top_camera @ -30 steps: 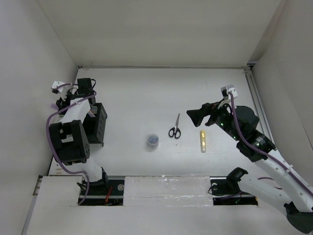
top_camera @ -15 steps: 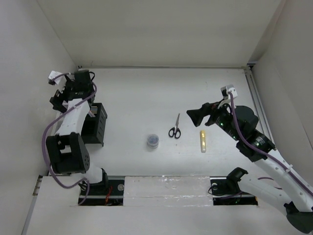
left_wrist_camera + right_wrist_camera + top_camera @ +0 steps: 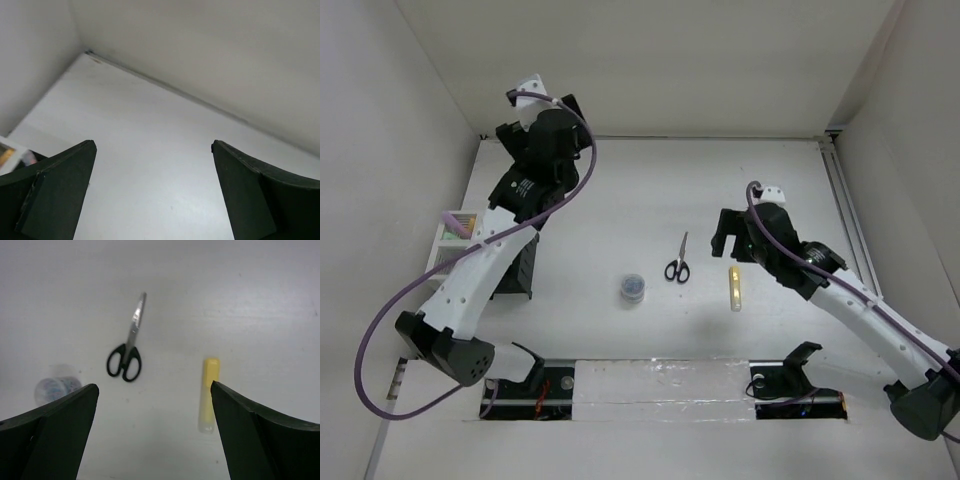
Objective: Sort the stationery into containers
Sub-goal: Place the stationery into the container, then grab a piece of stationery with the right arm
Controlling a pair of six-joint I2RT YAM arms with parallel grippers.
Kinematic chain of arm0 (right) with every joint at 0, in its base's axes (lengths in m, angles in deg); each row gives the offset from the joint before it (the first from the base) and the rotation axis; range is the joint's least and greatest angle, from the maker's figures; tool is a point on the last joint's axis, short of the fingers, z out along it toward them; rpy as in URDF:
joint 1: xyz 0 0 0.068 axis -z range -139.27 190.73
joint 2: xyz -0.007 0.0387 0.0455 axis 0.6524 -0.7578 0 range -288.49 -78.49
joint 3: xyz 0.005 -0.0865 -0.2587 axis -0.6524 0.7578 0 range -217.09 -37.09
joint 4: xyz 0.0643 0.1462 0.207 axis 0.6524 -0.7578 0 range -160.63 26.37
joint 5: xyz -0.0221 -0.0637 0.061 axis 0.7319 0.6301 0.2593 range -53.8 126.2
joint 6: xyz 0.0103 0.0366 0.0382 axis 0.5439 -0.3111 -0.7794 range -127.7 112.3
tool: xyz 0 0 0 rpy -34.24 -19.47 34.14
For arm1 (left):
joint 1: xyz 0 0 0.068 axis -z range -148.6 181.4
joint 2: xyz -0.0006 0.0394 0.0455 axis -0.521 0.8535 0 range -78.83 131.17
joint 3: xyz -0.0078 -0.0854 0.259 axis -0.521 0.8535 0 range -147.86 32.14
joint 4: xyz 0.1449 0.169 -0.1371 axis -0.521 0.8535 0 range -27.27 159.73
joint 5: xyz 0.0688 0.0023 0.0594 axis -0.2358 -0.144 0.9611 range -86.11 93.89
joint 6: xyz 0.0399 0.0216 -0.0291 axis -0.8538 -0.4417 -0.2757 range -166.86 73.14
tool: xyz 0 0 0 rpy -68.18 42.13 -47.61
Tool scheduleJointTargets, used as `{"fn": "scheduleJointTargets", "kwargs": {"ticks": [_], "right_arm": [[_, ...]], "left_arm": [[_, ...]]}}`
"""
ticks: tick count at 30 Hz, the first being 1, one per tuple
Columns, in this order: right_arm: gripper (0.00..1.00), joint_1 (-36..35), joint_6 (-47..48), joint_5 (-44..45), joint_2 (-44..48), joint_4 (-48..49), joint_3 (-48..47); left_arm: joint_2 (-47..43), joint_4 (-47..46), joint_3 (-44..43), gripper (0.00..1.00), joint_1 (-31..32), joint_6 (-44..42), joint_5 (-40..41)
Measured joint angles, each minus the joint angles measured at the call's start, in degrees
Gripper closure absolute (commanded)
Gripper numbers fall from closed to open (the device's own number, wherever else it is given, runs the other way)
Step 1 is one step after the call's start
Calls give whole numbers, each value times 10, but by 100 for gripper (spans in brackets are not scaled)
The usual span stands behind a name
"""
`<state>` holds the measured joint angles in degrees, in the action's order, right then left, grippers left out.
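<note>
My right gripper should next go down and back onto the yellow highlighter's pale lower end [image 3: 736,302] [image 3: 206,422], because that end is lower and further back than the gripper's open fingers.
Black-handled scissors [image 3: 677,260] [image 3: 127,352] lie mid-table. To their right is a yellow highlighter [image 3: 734,288] [image 3: 209,395], to their left a small round grey-blue tub [image 3: 633,288] [image 3: 57,389]. My right gripper [image 3: 730,238] [image 3: 154,386] hangs open above the table between the scissors and the highlighter, holding nothing. My left gripper [image 3: 542,128] [image 3: 153,144] is raised near the back left corner, open and empty. The black slatted holder [image 3: 517,268] stands at the left, partly hidden by my left arm. Beside it is the white mesh organiser [image 3: 448,250] with coloured items in it.
White walls enclose the table at the back and both sides. The back wall's foot [image 3: 170,90] runs just ahead of my left gripper. A rail [image 3: 845,215] runs along the right edge. The arm bases sit at the near edge.
My left arm has lifted away from the containers and swung towards the back, its gripper now open; the white organiser is uncovered. My right gripper has tipped down over the highlighter and scissors.
</note>
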<state>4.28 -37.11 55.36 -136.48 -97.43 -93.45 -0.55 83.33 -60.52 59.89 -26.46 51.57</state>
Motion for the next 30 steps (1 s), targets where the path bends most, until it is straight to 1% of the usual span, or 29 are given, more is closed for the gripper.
{"fn": "scheduleJointTargets", "kwargs": {"ticks": [3, 7, 10, 12, 14, 18, 23, 28, 30], "right_arm": [[0, 0, -46, 19, -4, -52, 31], [0, 1, -90, 23, 14, -91, 73], [0, 6, -108, 23, 15, -102, 90], [3, 9, -113, 16, 6, -108, 94], [3, 12, -116, 5, -7, -108, 97], [7, 13, -119, -17, -25, -103, 115], [10, 24, -115, -55, -59, -86, 139], [10, 28, -109, -81, -101, -72, 153], [13, 31, -104, -86, -114, -66, 156]], "left_arm": [[0, 37, -3, 0, 24, 3, -102], [-15, 48, 23, 0, 25, 10, -225], [-35, 54, 51, 0, 25, 16, -292], [-48, 53, 70, 0, 25, 21, -323], [-64, 50, 95, 0, 25, 26, -345], [-85, 50, 134, 0, 25, 33, -378], [-98, 49, 141, 0, 25, 37, -403], [-131, 47, 142, 0, 25, 37, -414], [-141, 43, 142, 0, 25, 37, -422]]}}
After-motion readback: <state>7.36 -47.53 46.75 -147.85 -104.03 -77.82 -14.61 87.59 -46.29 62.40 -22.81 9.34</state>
